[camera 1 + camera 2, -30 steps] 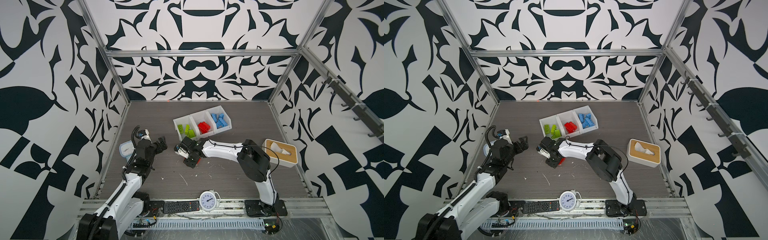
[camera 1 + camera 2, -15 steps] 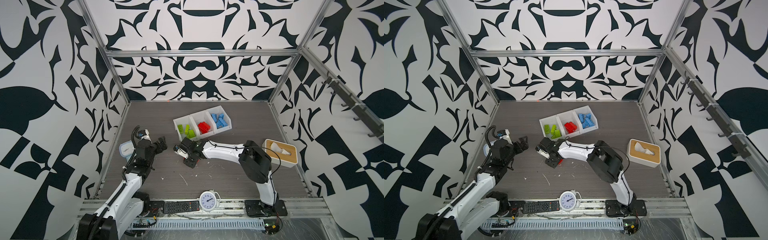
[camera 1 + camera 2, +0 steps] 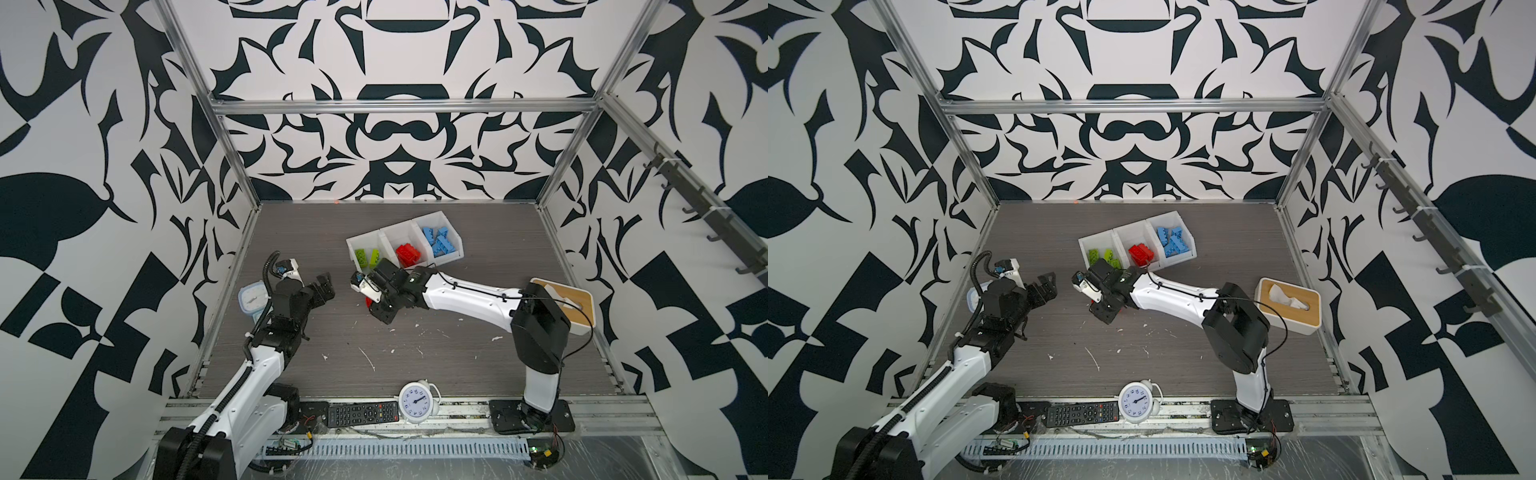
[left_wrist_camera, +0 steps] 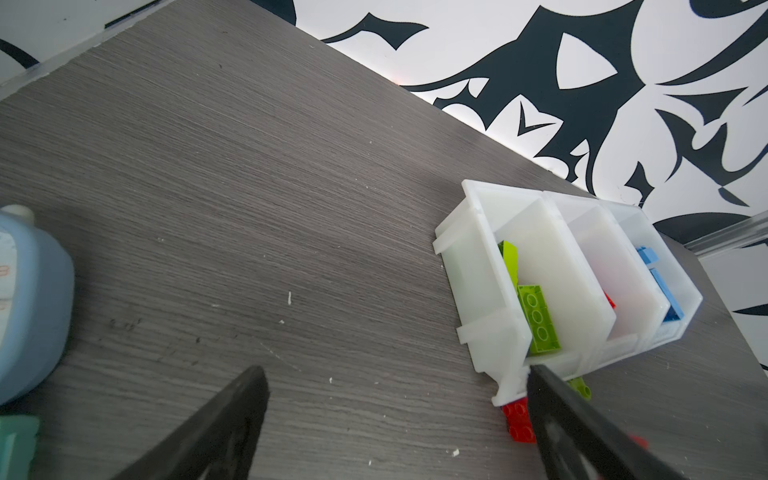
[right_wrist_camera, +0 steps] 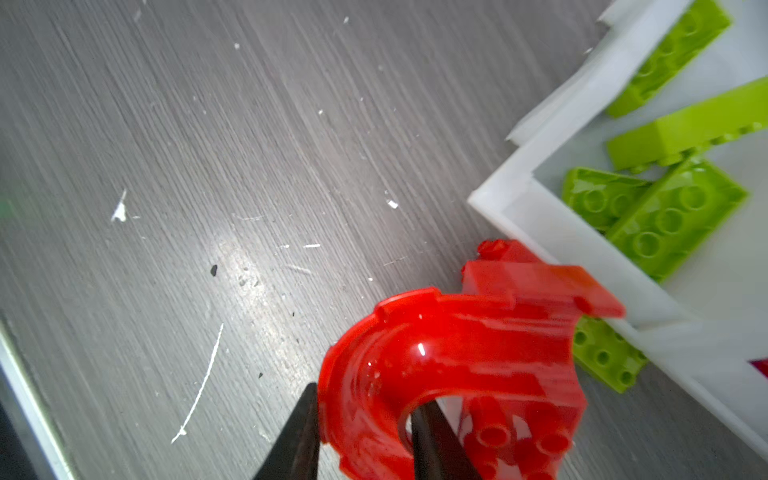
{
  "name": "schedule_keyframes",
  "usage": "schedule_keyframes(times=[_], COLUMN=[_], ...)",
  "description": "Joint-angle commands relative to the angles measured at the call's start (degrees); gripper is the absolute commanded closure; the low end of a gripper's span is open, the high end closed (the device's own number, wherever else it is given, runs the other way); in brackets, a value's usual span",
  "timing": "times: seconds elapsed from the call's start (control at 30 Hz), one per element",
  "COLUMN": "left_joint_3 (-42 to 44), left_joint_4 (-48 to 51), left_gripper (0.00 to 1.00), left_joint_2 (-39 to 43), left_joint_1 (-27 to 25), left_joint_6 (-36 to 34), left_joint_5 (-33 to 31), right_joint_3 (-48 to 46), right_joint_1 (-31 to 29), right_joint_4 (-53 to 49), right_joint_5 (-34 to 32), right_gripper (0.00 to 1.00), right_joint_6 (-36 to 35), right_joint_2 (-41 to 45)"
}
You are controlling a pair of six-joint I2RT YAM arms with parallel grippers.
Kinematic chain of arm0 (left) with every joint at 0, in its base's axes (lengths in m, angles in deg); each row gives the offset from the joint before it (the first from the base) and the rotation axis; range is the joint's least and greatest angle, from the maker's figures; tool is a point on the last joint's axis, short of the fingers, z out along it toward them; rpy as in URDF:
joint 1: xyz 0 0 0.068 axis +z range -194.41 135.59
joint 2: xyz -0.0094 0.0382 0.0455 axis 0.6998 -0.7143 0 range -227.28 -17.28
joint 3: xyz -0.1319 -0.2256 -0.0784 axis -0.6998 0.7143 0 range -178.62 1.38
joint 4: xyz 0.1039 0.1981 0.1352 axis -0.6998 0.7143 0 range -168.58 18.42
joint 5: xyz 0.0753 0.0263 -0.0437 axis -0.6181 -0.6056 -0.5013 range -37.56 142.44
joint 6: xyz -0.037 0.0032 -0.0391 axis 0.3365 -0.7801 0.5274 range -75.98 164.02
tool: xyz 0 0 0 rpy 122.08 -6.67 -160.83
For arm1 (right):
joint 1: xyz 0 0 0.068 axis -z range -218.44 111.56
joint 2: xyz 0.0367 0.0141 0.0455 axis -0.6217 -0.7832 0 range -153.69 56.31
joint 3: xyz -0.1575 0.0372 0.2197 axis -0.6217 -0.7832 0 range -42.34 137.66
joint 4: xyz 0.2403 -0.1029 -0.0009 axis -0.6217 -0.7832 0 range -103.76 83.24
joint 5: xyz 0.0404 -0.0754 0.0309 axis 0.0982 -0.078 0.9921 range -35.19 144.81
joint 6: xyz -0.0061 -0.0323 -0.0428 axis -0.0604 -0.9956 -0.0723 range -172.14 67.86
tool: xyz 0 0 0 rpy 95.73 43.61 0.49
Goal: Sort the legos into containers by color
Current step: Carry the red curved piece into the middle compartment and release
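I should next lift the red arch in my right gripper up and outward over the middle container and let it go there, because that container already has red legos in it.
My right gripper (image 5: 365,419) is shut on one leg of the large red arch lego (image 5: 453,357), just in front of the containers (image 5: 515,183). In both top views the right gripper (image 3: 376,297) (image 3: 1098,300) hangs low by the green bin's front. The three joined white containers (image 3: 361,241) hold green legos (image 3: 368,257), red legos (image 3: 408,254) and blue legos (image 3: 439,245). A green brick (image 5: 606,361) and a small red brick (image 4: 517,422) lie on the table by the bin's front. My left gripper (image 3: 323,286) (image 4: 397,374) is open with nothing between its fingers, left of them.
A tissue box (image 3: 565,305) with a wooden lid stands at the right. A white alarm clock (image 3: 417,401) and a black remote (image 3: 361,413) lie at the front edge. A small blue and white object (image 3: 251,297) sits behind my left arm. White specks dot the table.
My right gripper has closed on the red arch and moved up. The left arm has not moved.
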Motion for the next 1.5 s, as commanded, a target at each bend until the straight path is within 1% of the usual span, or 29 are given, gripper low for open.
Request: schedule_keyframes(times=[0.0, 0.1, 0.27, 0.4, 0.53, 0.67, 0.77, 0.93, 1.07, 1.23, 1.3, 1.33, 1.4, 1.47], left_joint_3=[-0.63, -0.60, -0.84, -0.94, -0.94, -0.94, -0.95, -0.94, -1.03, -1.03, -0.95, -0.98, -1.03, -1.03], left_joint_4=[-0.32, -0.32, -0.41, -0.40, -0.40, -0.32, -0.32, -0.32, -0.32, -0.18, -0.30, -0.32, -0.32, -0.41], left_gripper=[0.00, 0.00, 0.00, 0.00, 0.00, 0.00, 0.00, 0.00, 0.00, 0.00, 0.00, 0.00, 0.00, 0.00], left_joint_2=[-0.16, -0.26, -0.74, -1.00, -1.01, -0.77, -0.57, -0.66, -0.92, -0.61, -0.66, -0.74, -0.87, -0.92], left_joint_1=[0.28, 0.23, 0.28, 0.27, 0.28, 0.28, 0.28, 0.28, 0.28, 0.28, 0.28, 0.28, 0.27, 0.28], left_joint_6=[0.35, 0.34, 0.32, 0.26, 0.26, 0.15, 0.08, 0.19, 0.17, 0.10, 0.09, 0.09, 0.08, 0.08], left_joint_5=[0.39, 0.47, 0.96, 1.09, 1.20, 1.41, 1.38, 1.44, 1.66, 1.59, 1.54, 1.59, 1.64, 1.72], right_joint_3=[1.45, 1.82, 5.05, 8.42, 14.30, 20.60, 23.57, 26.56, 28.70, 28.32, 28.49, 28.55, 28.64, 28.65], right_joint_1=[3.44, 7.17, 13.00, 17.60, 20.70, 22.28, 23.33, 24.67, 24.90, 25.25, 25.28, 25.32, 25.37, 25.32], right_joint_4=[-0.22, 0.03, -1.61, -1.48, -2.04, -3.36, -3.24, -3.26, -5.47, -5.49, -5.49, -5.56, -5.64, -5.79], right_joint_5=[1.73, 3.74, 4.22, 7.59, 10.17, 12.13, 13.38, 14.88, 15.64, 14.77, 13.89, 13.64, 13.55, 13.46], right_gripper=[0.78, 0.78, 0.77, 0.77, 0.76, 0.77, 0.77, 0.76, 0.76, 0.75, 0.72, 0.69, 0.56, 0.49], right_joint_6=[0.67, 0.25, -2.46, -3.04, -4.33, -5.39, -5.00, -4.71, -4.81, -4.73, -4.66, -4.69, -4.58, -4.38], right_joint_2=[3.84, 5.64, 6.06, 3.95, -0.62, -6.22, -9.24, -12.84, -15.28, -15.72, -15.85, -15.94, -15.87, -15.67])
